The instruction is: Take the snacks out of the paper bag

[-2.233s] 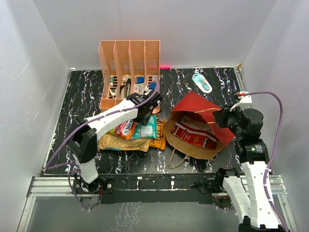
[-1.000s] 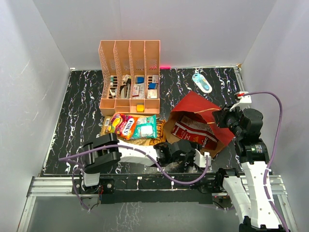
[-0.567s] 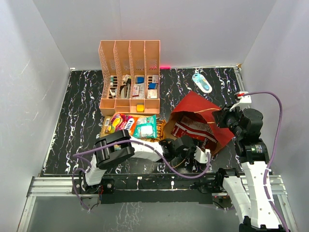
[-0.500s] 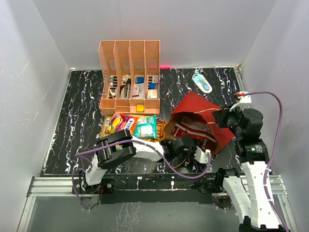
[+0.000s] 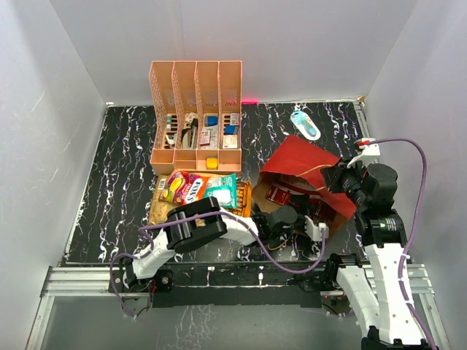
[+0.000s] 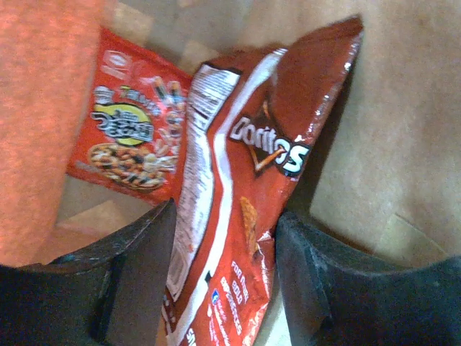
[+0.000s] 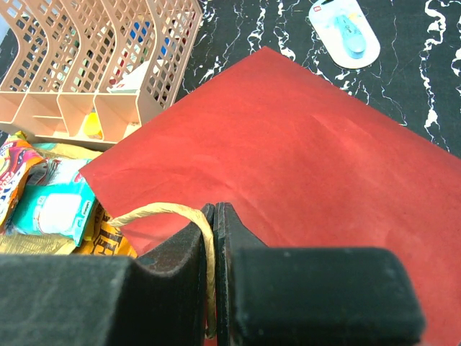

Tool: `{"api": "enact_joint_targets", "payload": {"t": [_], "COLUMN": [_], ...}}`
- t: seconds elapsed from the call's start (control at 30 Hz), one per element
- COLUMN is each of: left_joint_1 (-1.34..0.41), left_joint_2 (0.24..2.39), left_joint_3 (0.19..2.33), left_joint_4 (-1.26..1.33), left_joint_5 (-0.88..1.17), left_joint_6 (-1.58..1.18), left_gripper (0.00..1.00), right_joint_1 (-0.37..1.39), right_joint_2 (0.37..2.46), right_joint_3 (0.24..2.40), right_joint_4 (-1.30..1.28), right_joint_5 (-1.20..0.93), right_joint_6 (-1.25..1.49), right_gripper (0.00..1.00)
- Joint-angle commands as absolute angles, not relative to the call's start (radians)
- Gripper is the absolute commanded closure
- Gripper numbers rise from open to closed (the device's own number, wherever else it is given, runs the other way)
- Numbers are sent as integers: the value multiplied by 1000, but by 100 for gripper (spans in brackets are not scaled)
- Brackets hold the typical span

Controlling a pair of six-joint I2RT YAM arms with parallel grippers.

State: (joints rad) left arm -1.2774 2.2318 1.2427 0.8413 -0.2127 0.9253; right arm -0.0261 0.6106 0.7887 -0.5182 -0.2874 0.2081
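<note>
My left gripper eases slightly outward and deeper into the paper bag (image 5: 306,164) next, along the red chip bag, since its open fingers already straddle it.
The paper bag (image 5: 306,164), dark red outside and kraft inside, lies on its side with its mouth facing my left arm. My right gripper (image 7: 214,277) is shut on the bag's thin handle loop (image 7: 162,214), holding the top panel (image 7: 302,166) up. My left gripper (image 5: 288,219) is inside the mouth. In the left wrist view it (image 6: 227,281) stands open, one finger (image 6: 137,281) on each side of a red chip bag (image 6: 245,180). An orange-red packet (image 6: 130,137) lies behind it. Other snacks lie outside: candy bag (image 5: 182,188), teal-white packet (image 5: 219,191), mustard-gold bag (image 5: 162,211), flat orange packet (image 5: 244,195).
A peach slotted organiser (image 5: 195,117) with small items stands at the back left, just beyond the snack pile. A light-blue-and-white oval packet (image 5: 305,124) lies at the back right. A loose bag handle (image 5: 271,237) trails near the table's front edge.
My left arm swung from the snack pile round to the bag's mouth and went in, its jaws widening. The bag's top panel sits about where it was. The right arm stayed put.
</note>
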Motion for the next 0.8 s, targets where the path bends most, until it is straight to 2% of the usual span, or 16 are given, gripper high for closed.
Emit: {"api": "enact_joint_targets", "payload": {"t": [0.0, 0.2, 0.63, 0.77], "left_joint_1": [-1269, -1251, -1238, -1237], "left_joint_2": [2234, 2263, 2264, 2278], "left_joint_3": [1304, 1367, 1391, 1377], "left_joint_4": [1071, 1021, 757, 778], "left_joint_5": [-288, -262, -125, -141], "left_joint_6": [980, 971, 892, 906], "left_gripper": [48, 49, 45, 43], "right_joint_1": [-20, -20, -20, -20], "right_joint_2": [611, 615, 607, 605], "right_joint_3": [790, 790, 790, 790], "right_joint_4": [-452, -453, -455, -454], "right_joint_5": [-295, -295, -290, -291], "right_joint_6": [196, 196, 196, 195], "right_gripper": [92, 92, 92, 92]}}
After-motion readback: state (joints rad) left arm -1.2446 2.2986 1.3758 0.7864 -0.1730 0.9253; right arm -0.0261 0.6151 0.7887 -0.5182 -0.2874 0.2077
